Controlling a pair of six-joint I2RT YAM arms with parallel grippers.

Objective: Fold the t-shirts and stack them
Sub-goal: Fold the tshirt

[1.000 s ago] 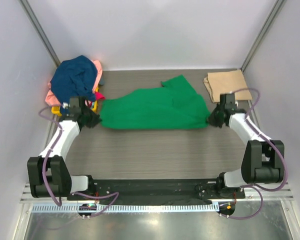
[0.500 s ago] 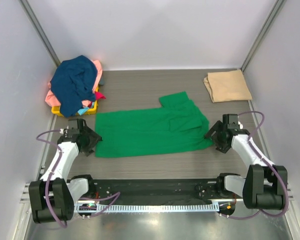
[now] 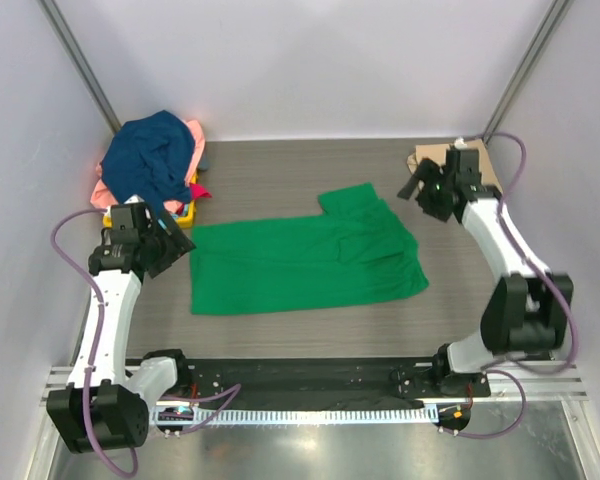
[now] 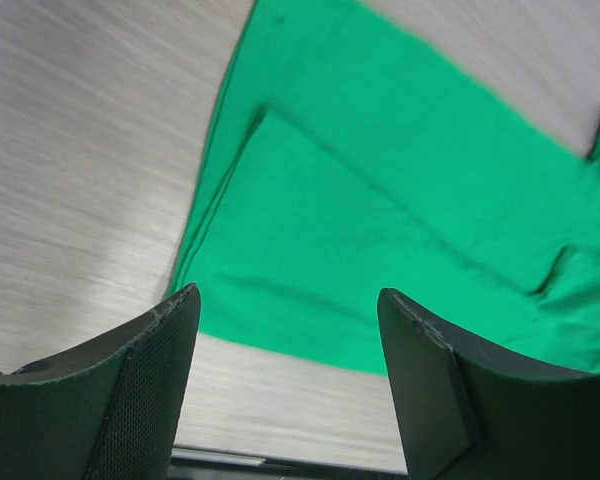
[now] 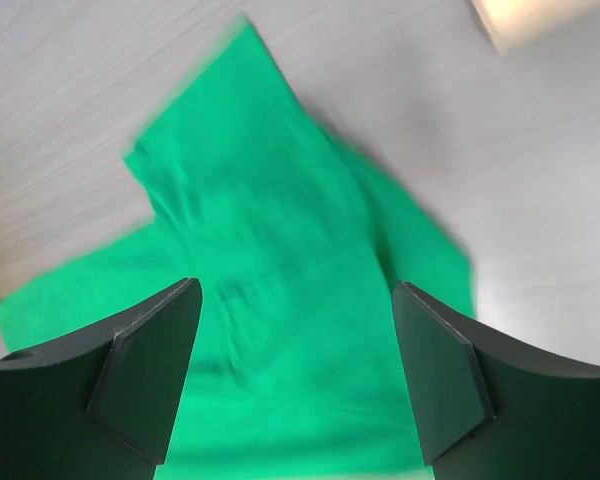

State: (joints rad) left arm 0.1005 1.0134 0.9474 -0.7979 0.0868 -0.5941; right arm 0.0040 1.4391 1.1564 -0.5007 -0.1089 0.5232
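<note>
I will next lower and turn my right gripper, moving in from beside the green sleeve's end onto its corner nearest the tan t-shirt, because that end juts toward the back.
A bright green t-shirt point(image 3: 305, 262) lies spread flat across the middle of the table, one sleeve point(image 3: 350, 200) pointing to the back. My left gripper point(image 3: 172, 250) hovers open just off its left edge, holding nothing. In the left wrist view point(image 4: 290, 385) the open fingers frame the green t-shirt's point(image 4: 380, 200) hem. My right gripper point(image 3: 422, 190) is open and raised above the back right, near the green t-shirt point(image 5: 280, 300), empty in its wrist view point(image 5: 295, 370). A folded tan t-shirt point(image 3: 460, 160) sits at the back right, partly hidden by that arm.
A heap of t-shirts in a yellow basket fills the back left corner: navy blue point(image 3: 150, 160) on top, salmon pink point(image 3: 102, 195) under it, and a red point(image 3: 198, 190) edge showing. White walls close in the table's sides and back.
Both grippers dragged the green t-shirt toward the front by its ends, then opened and let go. Both arms have since lifted away, the right one swinging to the back.
</note>
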